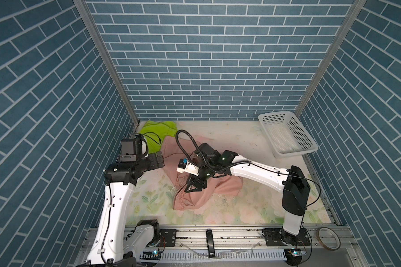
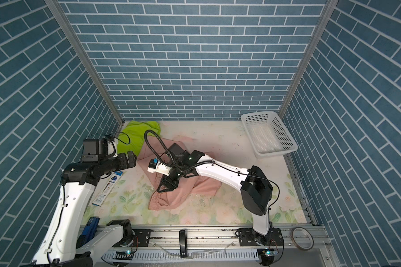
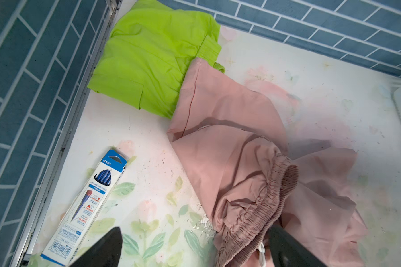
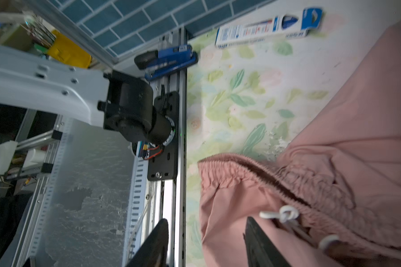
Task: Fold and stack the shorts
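Next, my left gripper will come back and lower to close on the near end of the pink waistband (image 1: 177, 204), since that end lies clear of my right gripper.
The salmon pink shorts (image 1: 196, 196) (image 2: 171, 196) lie crumpled mid-table, with the gathered waistband and white drawstring toward the front. One leg overlaps the lime green shorts (image 1: 155, 131) (image 2: 138, 133), which lie flattened in the back left corner. My left gripper (image 1: 159, 159) (image 2: 130, 159) hovers open at the pink shorts' left edge; in the left wrist view its jaws (image 3: 195, 249) stand wide apart beside the waistband (image 3: 252, 208). My right gripper (image 1: 192, 188) (image 2: 164, 188) is open just above the pink waistband, its fingers spread (image 4: 206, 245) over the pink fabric (image 4: 333, 138).
A white perforated basket (image 1: 277, 113) (image 2: 259, 113) stands at the back right. A pen box (image 2: 107, 187) (image 3: 90, 203) lies by the left wall, and a blue stapler (image 2: 92, 227) (image 4: 171, 57) rests on the front rail. A tape roll (image 1: 317, 234) lies at the front right.
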